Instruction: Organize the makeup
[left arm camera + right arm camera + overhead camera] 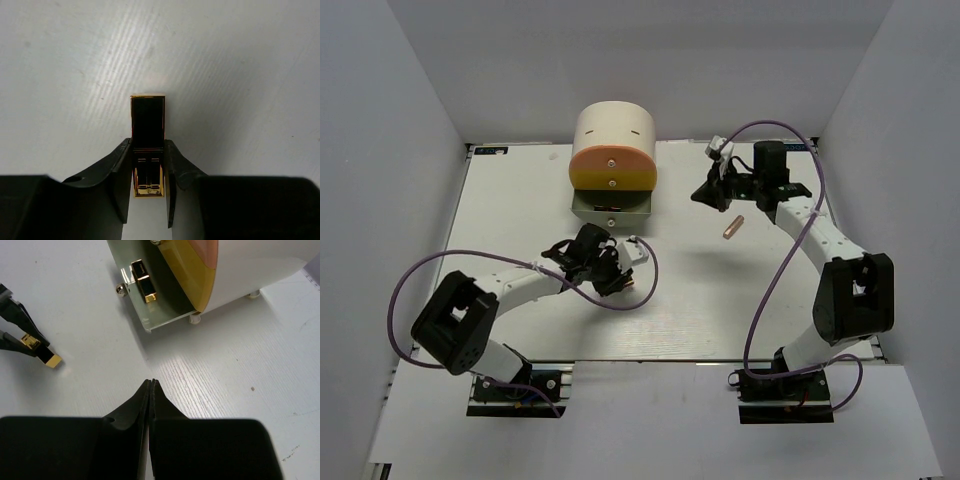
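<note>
My left gripper rises away from my base over the bottom drawer next, then brings the small gold lipstick down beside the second gold lipstick (614,203).
My left gripper (148,143) is shut on a small gold lipstick (147,120), one finger pressed to each long side, low over the white table. The right wrist view shows that same lipstick (49,358) between the left fingers (20,332). A second gold lipstick (142,281) lies in the open bottom drawer (610,208) of the cream box (613,140). A slim pinkish stick (732,228) lies on the table, right of the drawer. My right gripper (151,382) is shut with nothing in it, hovering right of the box (706,194).
The cream rounded box with orange-yellow drawer fronts (200,275) stands at the back middle, its lowest drawer pulled out toward the arms. White walls close in the table (520,200) on three sides. Purple cables loop off both arms.
</note>
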Available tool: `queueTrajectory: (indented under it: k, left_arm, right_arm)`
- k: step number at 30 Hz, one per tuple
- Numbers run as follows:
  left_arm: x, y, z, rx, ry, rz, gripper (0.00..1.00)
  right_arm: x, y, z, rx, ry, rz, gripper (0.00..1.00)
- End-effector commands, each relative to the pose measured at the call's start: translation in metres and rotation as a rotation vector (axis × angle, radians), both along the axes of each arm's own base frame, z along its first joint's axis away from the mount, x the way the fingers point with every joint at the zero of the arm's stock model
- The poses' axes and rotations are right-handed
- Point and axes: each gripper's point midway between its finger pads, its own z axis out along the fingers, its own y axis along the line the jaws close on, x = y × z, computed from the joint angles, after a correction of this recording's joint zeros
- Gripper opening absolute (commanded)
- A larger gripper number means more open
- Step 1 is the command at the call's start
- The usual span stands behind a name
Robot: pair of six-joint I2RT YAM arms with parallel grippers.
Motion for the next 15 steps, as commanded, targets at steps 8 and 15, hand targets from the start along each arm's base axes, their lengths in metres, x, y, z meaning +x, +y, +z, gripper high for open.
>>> queueTrajectory:
  k: [8,15]
  left_arm:
    - [0.082,-0.008,0.113,0.005,-0.403,-0.032,0.20]
    - [0.138,-0.002,0.128,0.075,-0.480,-0.025,0.19]
  right_arm:
    - [-0.012,-0.012,0.012,0.035,-0.030,-0.010,0.00]
    - [-0.018,-0.021,0.013,0.038,-0.038,-0.029,0.00]
